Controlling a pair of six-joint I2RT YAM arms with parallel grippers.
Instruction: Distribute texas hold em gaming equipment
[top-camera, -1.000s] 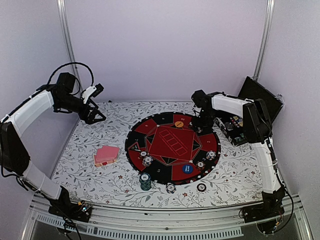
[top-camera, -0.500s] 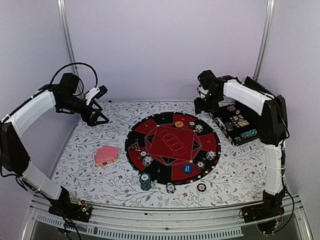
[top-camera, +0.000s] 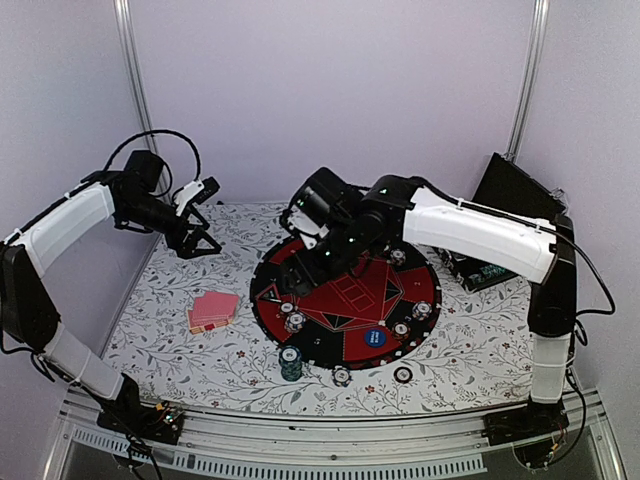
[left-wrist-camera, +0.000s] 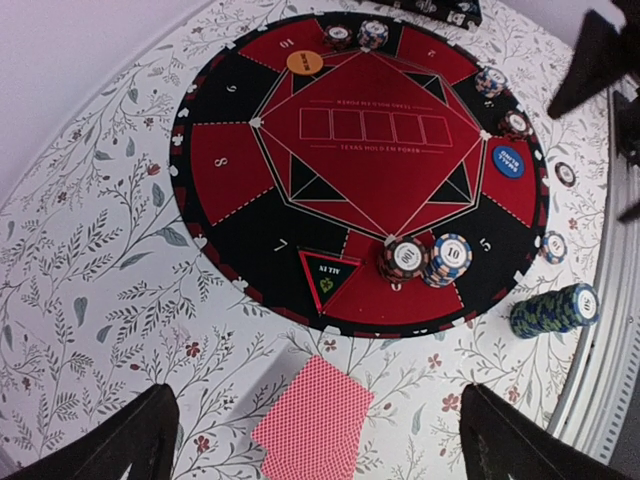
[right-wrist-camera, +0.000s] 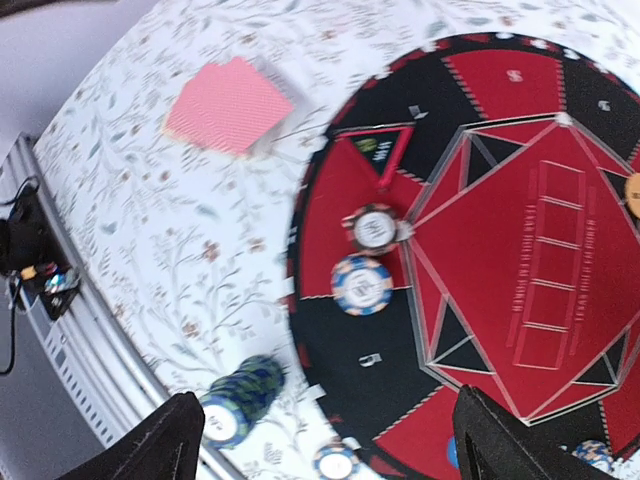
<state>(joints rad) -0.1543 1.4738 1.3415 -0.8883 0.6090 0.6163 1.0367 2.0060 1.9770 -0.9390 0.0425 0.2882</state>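
Note:
The right gripper draws back and comes down onto the upper chips of the green chip stack (top-camera: 291, 362) (right-wrist-camera: 240, 400) next, since the stack stands below and back from it.
A pile of pink-backed playing cards (top-camera: 212, 311) (left-wrist-camera: 313, 418) (right-wrist-camera: 228, 105) lies on the floral cloth left of the round mat (top-camera: 345, 290). On the mat's left part sit a short stack of dark red chips (left-wrist-camera: 405, 258) (right-wrist-camera: 375, 229) and one of blue chips (left-wrist-camera: 450, 258) (right-wrist-camera: 362, 284). A green chip stack (top-camera: 291, 362) (left-wrist-camera: 553, 310) (right-wrist-camera: 240, 400) stands off the mat's near edge. The mat also carries an orange disc (left-wrist-camera: 304, 62) and a blue disc (top-camera: 375, 338). My left gripper (top-camera: 198, 243) (left-wrist-camera: 318, 400) hangs open high over the cards. My right gripper (top-camera: 305, 268) (right-wrist-camera: 328, 398) hovers open and empty over the mat's left side.
A black hinged case (top-camera: 490, 265) stands open at the back right. Short chip stacks lie round the mat's right rim (top-camera: 423, 310), and more chips off its near edge (top-camera: 342, 376) (top-camera: 403, 375). A metal rail (top-camera: 330, 440) runs along the table's near edge.
My right arm has swung from beside the case at the back right across to the mat's left side, its jaws spreading wider. The left arm has barely shifted.

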